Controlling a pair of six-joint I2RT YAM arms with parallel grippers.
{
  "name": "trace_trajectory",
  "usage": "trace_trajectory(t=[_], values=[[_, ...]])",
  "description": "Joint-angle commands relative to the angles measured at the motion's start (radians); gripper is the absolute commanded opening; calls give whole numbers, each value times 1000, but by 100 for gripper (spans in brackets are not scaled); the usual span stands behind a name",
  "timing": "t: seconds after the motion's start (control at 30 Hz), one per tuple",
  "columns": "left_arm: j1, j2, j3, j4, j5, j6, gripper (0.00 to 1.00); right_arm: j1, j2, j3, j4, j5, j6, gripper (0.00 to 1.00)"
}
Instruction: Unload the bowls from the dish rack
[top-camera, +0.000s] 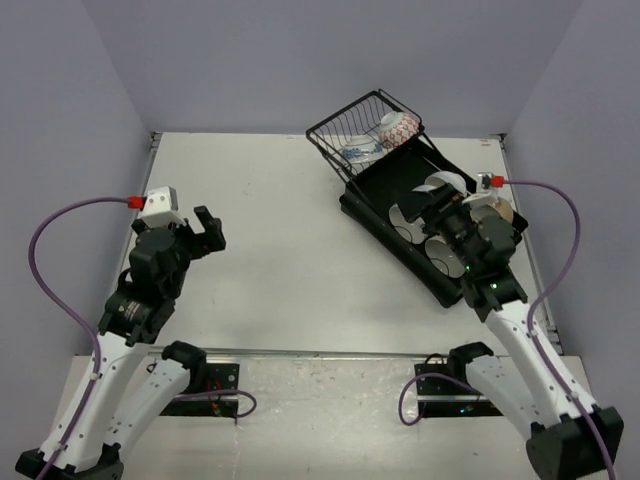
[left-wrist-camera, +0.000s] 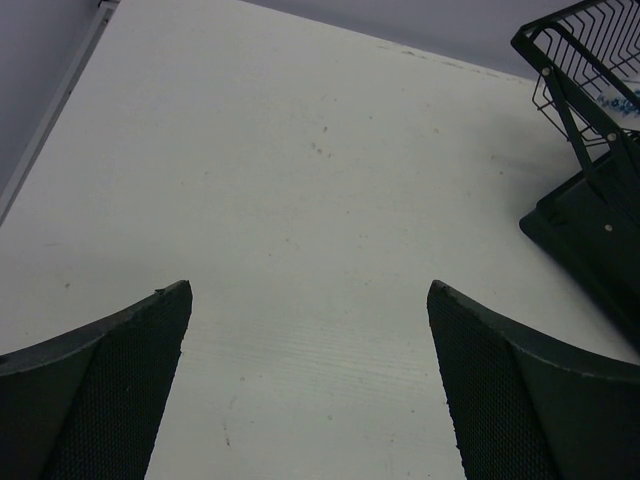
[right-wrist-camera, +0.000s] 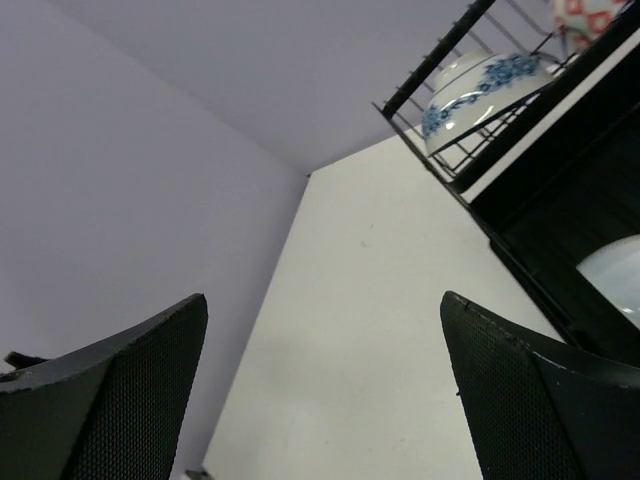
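I need to turn my right gripper and move it outward, to the left in the top view, because the blue-patterned bowl is in the basket. My right gripper should reach onto that bowl's near rim (top-camera: 373, 157) (right-wrist-camera: 440, 148).
The dish rack, a black tray (top-camera: 372, 198), lies diagonally at the right with a tilted wire basket (top-camera: 352, 120) at its far end. A blue-patterned bowl (top-camera: 360, 152) and a pink-patterned bowl (top-camera: 397, 127) sit in the basket. White bowls lie in the tray (top-camera: 447, 183) (top-camera: 403, 217) (top-camera: 446, 257). A cream bowl (top-camera: 500, 212) shows at the tray's right edge, partly hidden by my arm. My right gripper (top-camera: 428, 208) hovers over the tray, open and empty (right-wrist-camera: 322, 298). My left gripper (top-camera: 212, 230) is open and empty over bare table at the left (left-wrist-camera: 310, 290).
The right wrist view shows the blue bowl (right-wrist-camera: 480, 85), the pink bowl (right-wrist-camera: 585, 18), a white bowl (right-wrist-camera: 615, 275) and the tray wall (right-wrist-camera: 540, 200). The left wrist view shows the rack's corner (left-wrist-camera: 590, 220) at its right edge. Grey walls enclose the white table (top-camera: 280, 250).
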Motion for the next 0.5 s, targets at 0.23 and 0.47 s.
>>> trace_trajectory(t=[0.23,0.47], values=[[1,22,-6,42,29,16,100,27,490,60,674,-194,350,99],[1,14,-7,42,26,16,100,67,659,111,750,44,470,99]])
